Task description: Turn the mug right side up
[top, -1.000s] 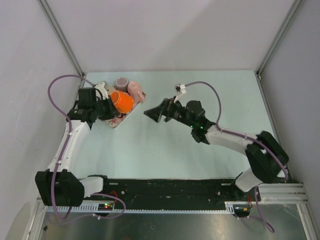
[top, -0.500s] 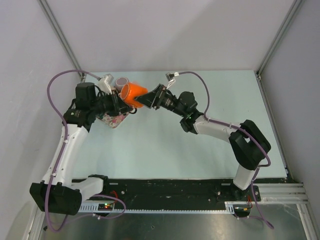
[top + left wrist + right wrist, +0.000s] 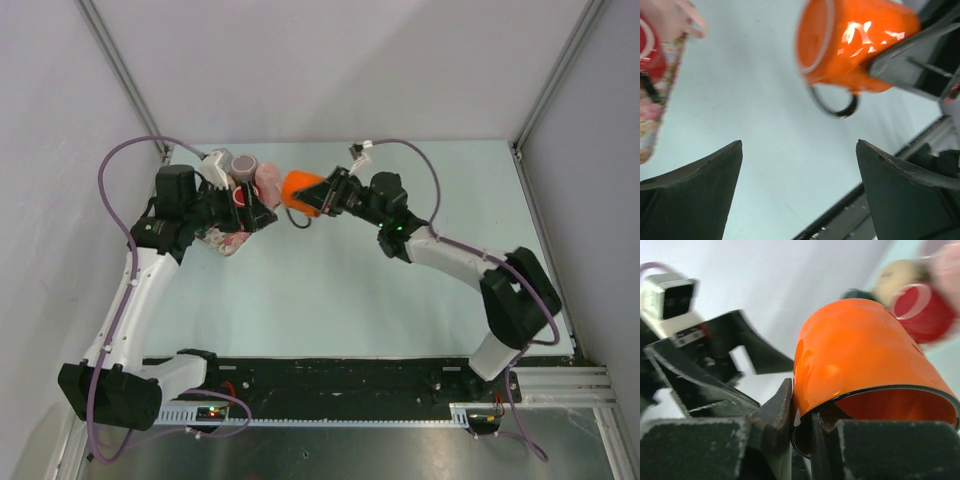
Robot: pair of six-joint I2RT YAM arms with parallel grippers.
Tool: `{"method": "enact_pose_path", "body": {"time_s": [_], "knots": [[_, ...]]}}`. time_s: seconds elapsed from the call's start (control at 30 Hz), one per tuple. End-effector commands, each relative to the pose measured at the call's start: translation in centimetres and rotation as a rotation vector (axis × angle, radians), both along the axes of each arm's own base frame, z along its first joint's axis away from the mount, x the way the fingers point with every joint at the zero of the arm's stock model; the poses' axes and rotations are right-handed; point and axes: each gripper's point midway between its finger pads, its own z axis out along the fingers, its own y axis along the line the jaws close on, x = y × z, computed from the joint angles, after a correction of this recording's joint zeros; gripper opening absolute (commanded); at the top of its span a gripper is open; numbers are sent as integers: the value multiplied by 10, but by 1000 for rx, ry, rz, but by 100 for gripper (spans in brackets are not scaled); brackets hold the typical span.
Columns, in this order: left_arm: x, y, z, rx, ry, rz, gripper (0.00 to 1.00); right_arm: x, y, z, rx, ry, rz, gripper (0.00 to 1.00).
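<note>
The mug hangs sideways, so the robot's right gripper needs to carry it to the right in the top view next, turn downward, lower it onto the bare tabletop and release it.
The orange mug (image 3: 302,191) hangs in the air on its side, above the table's back left part, its black handle pointing down. My right gripper (image 3: 322,195) is shut on the mug's wall at the black-edged rim (image 3: 875,390), one finger inside and one outside. In the right wrist view the mug (image 3: 860,350) fills the frame above that gripper (image 3: 802,402). My left gripper (image 3: 262,208) is open just left of the mug, apart from it. Seen from the left wrist, the mug (image 3: 850,45) floats beyond the left gripper (image 3: 800,145), base end toward me.
A floral tray (image 3: 232,243) lies at the back left under my left wrist. It carries a red cup (image 3: 240,194), a pink mug (image 3: 268,180) and a greyish cup (image 3: 244,165). The tray's edge (image 3: 652,115) shows at the left of the left wrist view. A black rail (image 3: 350,375) runs along the near edge.
The left gripper has opened and let go of the orange mug. The right gripper has closed on the mug and carried it a little to the right.
</note>
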Motion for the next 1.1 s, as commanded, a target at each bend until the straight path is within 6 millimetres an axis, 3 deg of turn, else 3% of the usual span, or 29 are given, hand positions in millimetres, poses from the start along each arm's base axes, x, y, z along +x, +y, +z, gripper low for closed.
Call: {"method": "enact_pose_path", "body": {"time_s": [0.0, 0.1, 0.3, 0.37, 0.43, 0.57, 0.8, 1.07], "knots": [[17, 37, -10, 226, -101, 106, 99, 29, -74, 15, -274, -116, -323, 0], [24, 53, -15, 313, -108, 156, 100, 44, -135, -25, -548, -56, -477, 0], [33, 81, -43, 457, -49, 248, 100, 62, -306, -105, -1159, 148, -702, 0], [35, 85, -53, 484, -24, 254, 100, 59, -349, -131, -1315, 252, -678, 0], [37, 87, -63, 501, 3, 254, 100, 57, -379, -152, -1403, 339, -644, 0], [42, 90, -82, 525, 61, 257, 100, 64, -407, -180, -1451, 414, -612, 0], [55, 99, -120, 572, 160, 308, 100, 79, -417, -218, -1391, 488, -564, 0], [78, 96, -153, 593, 202, 356, 100, 80, -429, -239, -1299, 580, -542, 0]]}}
